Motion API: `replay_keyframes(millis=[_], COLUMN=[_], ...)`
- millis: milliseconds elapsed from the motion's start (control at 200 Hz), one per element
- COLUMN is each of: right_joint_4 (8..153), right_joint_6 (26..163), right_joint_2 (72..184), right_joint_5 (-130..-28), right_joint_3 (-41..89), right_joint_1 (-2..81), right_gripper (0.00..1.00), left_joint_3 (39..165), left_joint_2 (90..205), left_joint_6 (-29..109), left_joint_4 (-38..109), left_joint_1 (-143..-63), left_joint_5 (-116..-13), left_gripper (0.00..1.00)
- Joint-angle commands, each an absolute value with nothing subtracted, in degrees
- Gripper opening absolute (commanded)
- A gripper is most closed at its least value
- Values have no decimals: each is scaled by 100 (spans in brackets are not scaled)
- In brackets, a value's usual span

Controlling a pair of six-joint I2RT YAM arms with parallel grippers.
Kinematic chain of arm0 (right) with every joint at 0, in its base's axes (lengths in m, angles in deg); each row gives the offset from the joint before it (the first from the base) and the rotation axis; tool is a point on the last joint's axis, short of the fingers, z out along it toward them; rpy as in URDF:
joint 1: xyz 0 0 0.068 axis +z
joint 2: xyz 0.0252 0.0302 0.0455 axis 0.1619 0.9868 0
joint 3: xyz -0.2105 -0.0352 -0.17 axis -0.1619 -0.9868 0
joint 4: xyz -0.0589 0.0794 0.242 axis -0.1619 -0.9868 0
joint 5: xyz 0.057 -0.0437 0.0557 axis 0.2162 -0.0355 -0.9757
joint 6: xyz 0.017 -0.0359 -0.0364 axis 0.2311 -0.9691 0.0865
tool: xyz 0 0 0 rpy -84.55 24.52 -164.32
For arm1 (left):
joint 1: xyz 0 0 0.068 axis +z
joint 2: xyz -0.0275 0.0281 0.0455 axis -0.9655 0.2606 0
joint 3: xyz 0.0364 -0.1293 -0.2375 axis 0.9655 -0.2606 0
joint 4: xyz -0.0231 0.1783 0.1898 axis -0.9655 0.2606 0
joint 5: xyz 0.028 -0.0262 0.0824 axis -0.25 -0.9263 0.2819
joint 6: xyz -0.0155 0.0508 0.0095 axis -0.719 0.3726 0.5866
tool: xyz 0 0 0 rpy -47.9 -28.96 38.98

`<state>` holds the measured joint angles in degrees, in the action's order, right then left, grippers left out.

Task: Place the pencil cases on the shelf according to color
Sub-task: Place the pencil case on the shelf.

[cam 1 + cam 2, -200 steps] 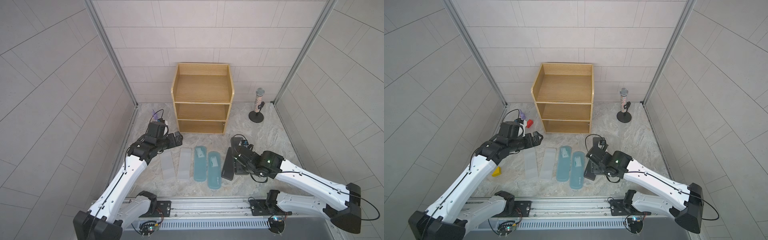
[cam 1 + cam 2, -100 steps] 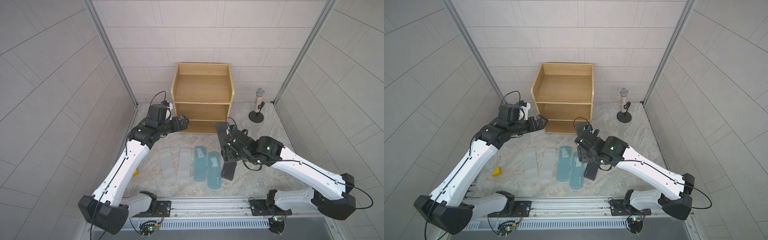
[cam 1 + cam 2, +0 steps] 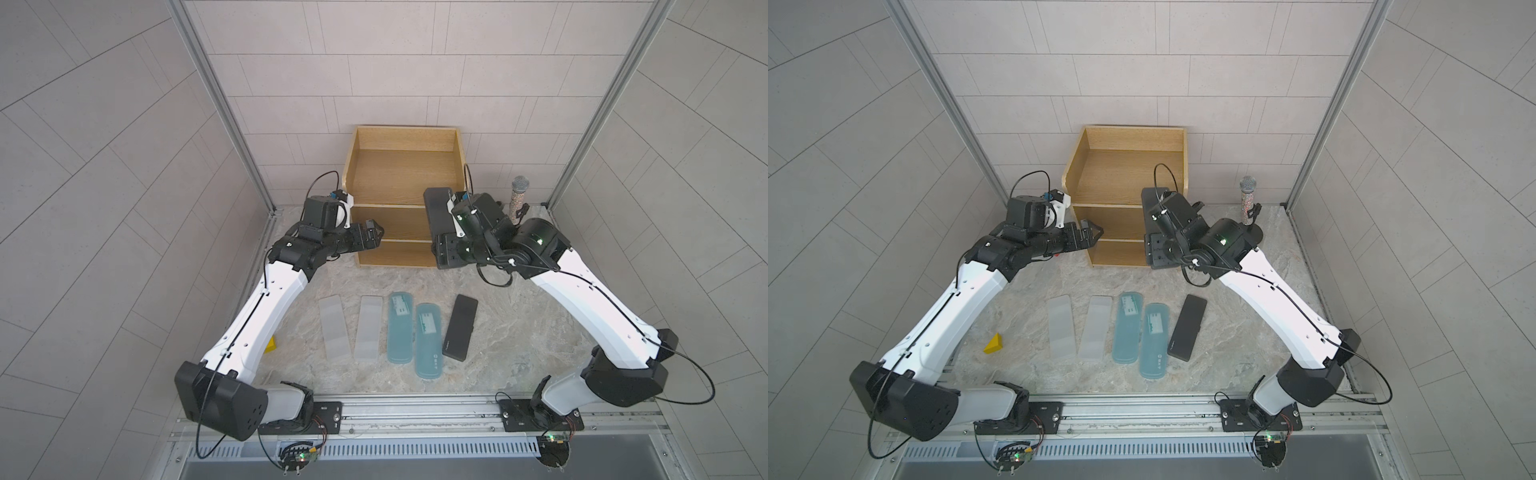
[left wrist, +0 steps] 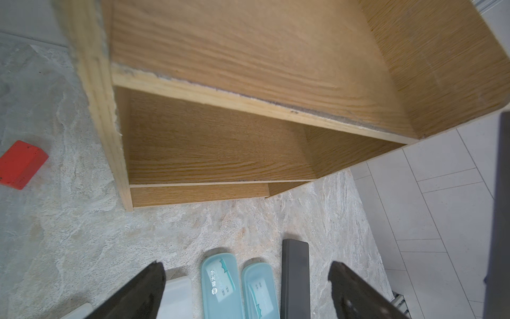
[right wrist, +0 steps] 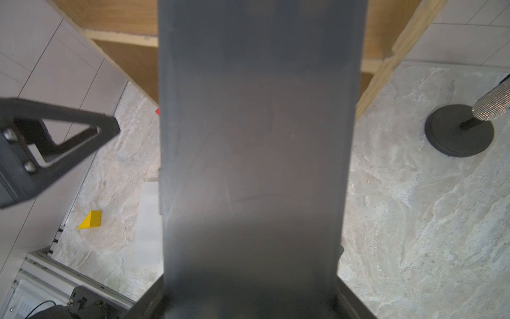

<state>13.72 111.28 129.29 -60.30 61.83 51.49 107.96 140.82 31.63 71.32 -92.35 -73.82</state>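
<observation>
The shelf is bare, so my right gripper will carry the black pencil case outward onto the top level's side nearest the microphone and let go.
The light wooden shelf stands against the back wall, and all the levels that show are bare. My right gripper is shut on a black pencil case, held up in front of the shelf's right side; in the right wrist view this case fills the middle of the picture. My left gripper hangs open and empty by the shelf's left front. On the table lie two frosted pencil cases, two teal ones and a second black one.
A glittery microphone on a black stand is right of the shelf. A yellow wedge lies by the left arm. Left of the shelf, a red block sits on the table. The arms' rail runs along the front.
My right gripper has lifted a black case off the table and carried it up to the shelf's right front. The left gripper has risen and moved toward the shelf's left front.
</observation>
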Motion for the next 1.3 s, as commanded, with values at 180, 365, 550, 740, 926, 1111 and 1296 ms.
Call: replay_keyframes(millis=[180,365,550,740,926,1111,1296], right_joint_4=[1740,1734,1734,1797,1913,1946,1997], right_joint_6=[10652,10701,10749,10746,10701,10640,10710], right_joint_2=[14103,14748,15145,15410,15732,15950,16048], right_joint_5=[-6293,-6165,-6019,-5887,-5849,-5782,-5674], right_joint_3=[7490,8420,9066,9336,9631,9725,9725], right_joint_1=[4688,4641,4451,4205,4039,3961,3955], right_gripper=[29,29,29,29,33,35,67], left_joint_3=[10466,10250,10167,10081,10033,10000,9964], left_joint_2=[14035,13844,13836,13793,13755,13761,13765], left_joint_6=[3306,3335,3282,3215,3177,3133,3133], left_joint_4=[6864,6778,6720,6602,6522,6474,6425], left_joint_1=[-9146,-9117,-9095,-9088,-9054,-9046,-9041], left_joint_5=[-7658,-7643,-7776,-7841,-7881,-7968,-8017], left_gripper=[100,100,100,100,100,100,100])
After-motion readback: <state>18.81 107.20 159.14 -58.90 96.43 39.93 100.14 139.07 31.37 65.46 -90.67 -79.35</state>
